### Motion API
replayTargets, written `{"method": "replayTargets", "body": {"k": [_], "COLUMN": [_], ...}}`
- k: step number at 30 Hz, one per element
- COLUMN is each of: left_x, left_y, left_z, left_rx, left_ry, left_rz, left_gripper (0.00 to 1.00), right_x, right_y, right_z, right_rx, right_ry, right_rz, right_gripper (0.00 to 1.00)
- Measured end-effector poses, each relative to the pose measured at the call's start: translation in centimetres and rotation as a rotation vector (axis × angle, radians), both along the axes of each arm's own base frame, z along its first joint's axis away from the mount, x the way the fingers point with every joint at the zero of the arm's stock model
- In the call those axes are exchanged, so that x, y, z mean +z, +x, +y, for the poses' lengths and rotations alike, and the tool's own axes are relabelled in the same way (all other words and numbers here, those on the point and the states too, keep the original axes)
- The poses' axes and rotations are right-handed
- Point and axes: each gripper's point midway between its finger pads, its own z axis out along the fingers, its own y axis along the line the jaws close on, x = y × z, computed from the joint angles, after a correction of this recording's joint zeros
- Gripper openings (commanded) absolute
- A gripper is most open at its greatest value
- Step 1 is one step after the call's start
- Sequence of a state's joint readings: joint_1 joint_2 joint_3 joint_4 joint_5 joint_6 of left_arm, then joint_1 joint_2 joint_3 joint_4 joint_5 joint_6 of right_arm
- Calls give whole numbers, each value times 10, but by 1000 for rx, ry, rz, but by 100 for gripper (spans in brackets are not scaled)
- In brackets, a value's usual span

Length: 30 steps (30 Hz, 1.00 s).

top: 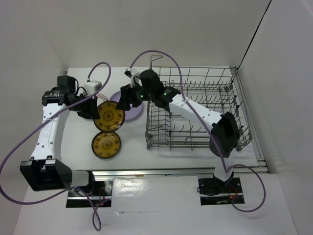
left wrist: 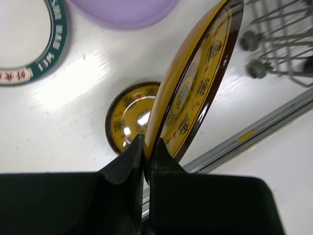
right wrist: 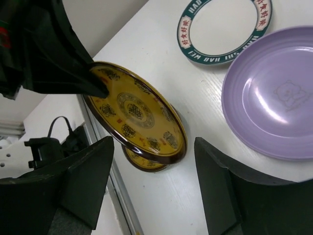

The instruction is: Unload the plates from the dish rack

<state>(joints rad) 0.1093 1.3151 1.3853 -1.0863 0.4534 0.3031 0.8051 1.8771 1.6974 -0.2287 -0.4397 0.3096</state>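
I will move my left gripper back and down over the second yellow-gold plate and let go of the patterned plate's rim there, because that matching plate lies flat on the table.
My left gripper (left wrist: 146,147) is shut on the rim of a yellow-gold patterned plate (left wrist: 195,83), which hangs tilted above the table. In the top view this held plate (top: 109,117) sits just right of the left gripper (top: 93,111). A second yellow-gold plate (top: 106,145) lies flat on the table below it. My right gripper (right wrist: 154,147) stands open just past the held plate (right wrist: 134,117), with nothing between its fingers. A lavender plate (right wrist: 274,98) and a white plate with a dark green lettered rim (right wrist: 225,29) lie on the table. No plates show in the dish rack (top: 195,110).
The rack fills the right half of the table, with its wire loop (top: 155,61) at the far left corner. A metal rail (left wrist: 254,132) runs along the table's near edge. Purple cables (top: 161,54) arc over both arms. White walls close in the back and right.
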Motion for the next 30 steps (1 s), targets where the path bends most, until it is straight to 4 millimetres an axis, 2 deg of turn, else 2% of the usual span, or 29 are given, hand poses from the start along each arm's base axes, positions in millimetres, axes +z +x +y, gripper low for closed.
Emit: {"method": "replayTargets", "body": {"k": [4, 9, 16, 21, 25, 26, 30], "left_x": [-28, -57, -110, -130, -137, -138, -152], "left_y": [-9, -24, -51, -57, -58, -59, -61], "left_z": [15, 22, 30, 31, 29, 28, 32], "left_rx": [10, -30, -105, -119, -123, -124, -128], "left_ry": [63, 104, 146, 143, 126, 118, 141], "left_rz": [75, 159, 353, 430, 453, 464, 503], "left_gripper": [0, 0, 0, 0, 21, 32, 52], "right_x": [-1, -4, 26, 33, 30, 30, 29], "right_y": [10, 21, 23, 23, 22, 22, 23], "right_z": [-6, -21, -43, -47, -49, -49, -50], "right_rx": [-62, -158, -226, -236, -238, -237, -240], "right_ry": [-31, -90, -82, -78, -92, -94, -101], "right_rz": [-13, -31, -97, -115, -107, -109, -110], "right_gripper": [76, 76, 77, 77, 77, 77, 77]}}
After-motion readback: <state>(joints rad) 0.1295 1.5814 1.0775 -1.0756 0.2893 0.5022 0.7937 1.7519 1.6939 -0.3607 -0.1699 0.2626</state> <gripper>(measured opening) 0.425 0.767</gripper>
